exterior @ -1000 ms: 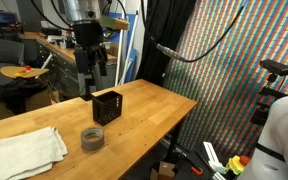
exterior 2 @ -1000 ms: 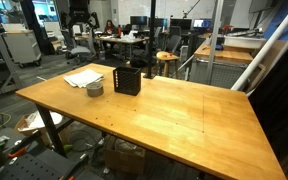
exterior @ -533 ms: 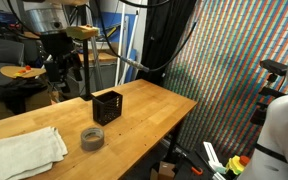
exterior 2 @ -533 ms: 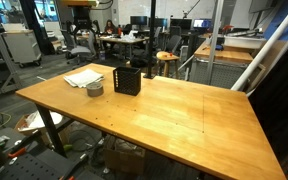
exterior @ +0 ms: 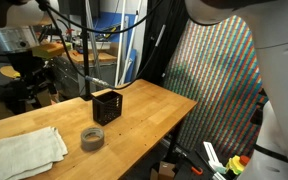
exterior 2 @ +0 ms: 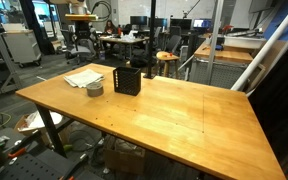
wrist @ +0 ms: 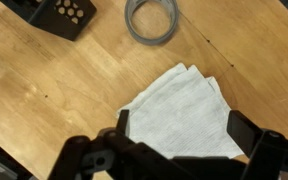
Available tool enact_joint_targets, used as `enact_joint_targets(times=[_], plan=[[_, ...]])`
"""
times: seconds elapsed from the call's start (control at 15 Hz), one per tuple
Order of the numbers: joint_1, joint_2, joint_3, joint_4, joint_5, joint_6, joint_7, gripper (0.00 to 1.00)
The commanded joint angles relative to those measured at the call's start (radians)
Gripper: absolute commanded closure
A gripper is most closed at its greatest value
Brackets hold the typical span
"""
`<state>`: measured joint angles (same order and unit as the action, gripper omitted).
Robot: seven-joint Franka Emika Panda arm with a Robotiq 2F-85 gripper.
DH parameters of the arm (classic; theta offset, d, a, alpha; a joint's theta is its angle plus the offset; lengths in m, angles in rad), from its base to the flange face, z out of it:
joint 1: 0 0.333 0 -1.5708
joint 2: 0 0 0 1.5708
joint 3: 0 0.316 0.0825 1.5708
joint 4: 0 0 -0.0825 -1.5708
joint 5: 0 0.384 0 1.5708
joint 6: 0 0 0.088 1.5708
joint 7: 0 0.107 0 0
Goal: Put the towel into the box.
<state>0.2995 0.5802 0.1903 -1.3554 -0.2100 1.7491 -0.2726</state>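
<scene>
My gripper will go down to the middle of the towel (exterior: pixel 26 153) (wrist: pixel 181 118) first. It will close after that.
The white towel (wrist: pixel 179 110) lies folded and rumpled on the wooden table, also seen in both exterior views (exterior: pixel 24 152) (exterior 2: pixel 82 77). My gripper (wrist: pixel 184 128) hangs open well above it, one finger over each side of the cloth, holding nothing. In an exterior view the gripper (exterior: pixel 29 75) is high over the table's left end. The small black mesh box (exterior: pixel 107 106) (exterior 2: pixel 127 81) stands upright beyond the towel, at the top left corner of the wrist view (wrist: pixel 59 12).
A grey-brown roll of tape (exterior: pixel 92 138) (exterior 2: pixel 95 90) (wrist: pixel 151 20) lies between towel and box. The wooden table (exterior 2: pixel 164 110) stretches wide past the box. A black curtain and a patterned screen (exterior: pixel 224 90) stand off the table's far side.
The arm has swung from above the box sideways to a spot over the towel. The jaws stayed open. Towel, tape and box have not moved.
</scene>
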Motion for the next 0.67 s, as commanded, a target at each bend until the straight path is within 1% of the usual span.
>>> enact_joint_targets(times=[0.0,0.33,0.6], plan=[[0.046,0.166,-0.003,0.194,-0.006,-0.026,0.034,0.0],[0.09,0.329,-0.002,0.342,0.011,-0.02,0.044,0.0],[0.11,0.449,-0.001,0.451,0.025,-0.013,0.029,0.0]])
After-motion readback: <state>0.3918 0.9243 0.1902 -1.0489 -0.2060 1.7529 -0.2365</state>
